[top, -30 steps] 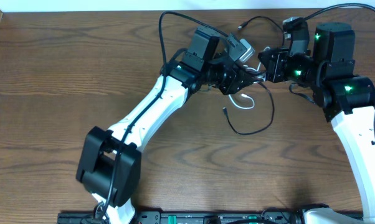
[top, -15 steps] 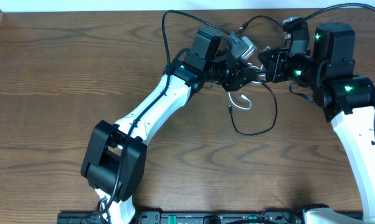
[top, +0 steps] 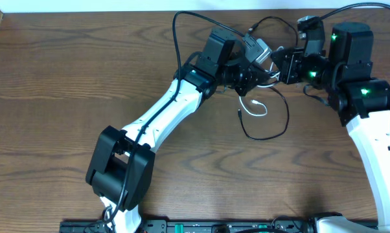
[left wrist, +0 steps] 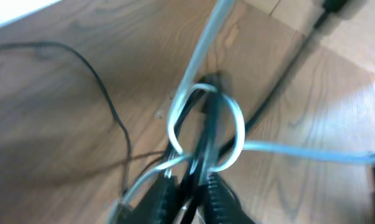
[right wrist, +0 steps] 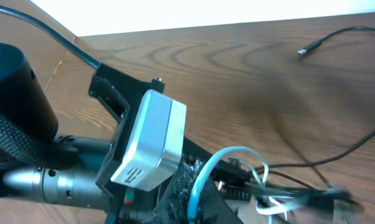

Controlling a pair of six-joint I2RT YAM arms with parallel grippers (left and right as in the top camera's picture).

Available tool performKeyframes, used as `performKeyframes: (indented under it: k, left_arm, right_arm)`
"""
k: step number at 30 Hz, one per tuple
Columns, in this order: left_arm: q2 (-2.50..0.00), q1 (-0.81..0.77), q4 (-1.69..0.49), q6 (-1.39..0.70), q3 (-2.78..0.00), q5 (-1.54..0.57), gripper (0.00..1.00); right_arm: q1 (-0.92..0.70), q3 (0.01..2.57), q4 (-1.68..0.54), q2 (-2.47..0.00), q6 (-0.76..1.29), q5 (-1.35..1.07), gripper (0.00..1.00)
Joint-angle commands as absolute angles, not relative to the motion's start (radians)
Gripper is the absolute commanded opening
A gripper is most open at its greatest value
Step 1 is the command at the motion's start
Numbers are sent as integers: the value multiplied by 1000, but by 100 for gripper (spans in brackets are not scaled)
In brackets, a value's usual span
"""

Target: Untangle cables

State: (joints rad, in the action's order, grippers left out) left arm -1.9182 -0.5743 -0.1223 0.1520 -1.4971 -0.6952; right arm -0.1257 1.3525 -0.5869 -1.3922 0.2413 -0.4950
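Observation:
The white cable will be pulled to the right in the overhead view next, but it will slip out of my right gripper and stay in the knot (top: 271,80), because its loop wraps the black cable.
The cables meet in a knot between my two grippers at the back of the table. A white loop (left wrist: 206,134) wraps round the black cable (left wrist: 203,155) there. My left gripper (top: 258,76) (left wrist: 190,196) is closing on the black cable just below the knot. My right gripper (top: 277,66) (right wrist: 197,205) faces it and is shut on the white cable (right wrist: 203,177). Below them a short white cable end (top: 256,107) hangs curled in the air. The black cable (top: 279,126) hangs in a wide loop to a small plug (top: 239,116).
Thick black arm wires (top: 182,29) arch over the left arm at the back. The left wrist's silver camera (right wrist: 147,149) sits close against my right gripper. The table's far edge (top: 117,9) lies just behind, and a black rail (top: 214,226) runs along the front.
The left gripper has partly closed round the black cable at the knot. The left arm has shifted slightly right and back, and the hanging black loop has drifted right.

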Motion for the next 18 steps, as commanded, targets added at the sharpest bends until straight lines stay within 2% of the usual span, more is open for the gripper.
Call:
performKeyframes:
  k: [1, 8, 12, 18]
  left_arm:
    - [-1942, -572, -121, 152, -1491, -669, 8]
    - [-1942, -545, -113, 90, -1491, -666, 8]
    - [-1942, -524, -122, 20, -1491, -596, 8]
    - [-1942, -484, -169, -39, -1491, -546, 8]
  right_arm:
    - [-112, 1360, -580, -1388, 228, -560, 1]
    - [-59, 1360, -576, -1388, 231, -625, 1]
    - [-21, 1360, -562, -1385, 232, -679, 1]
    - [107, 1361, -530, -1364, 271, -783, 1]
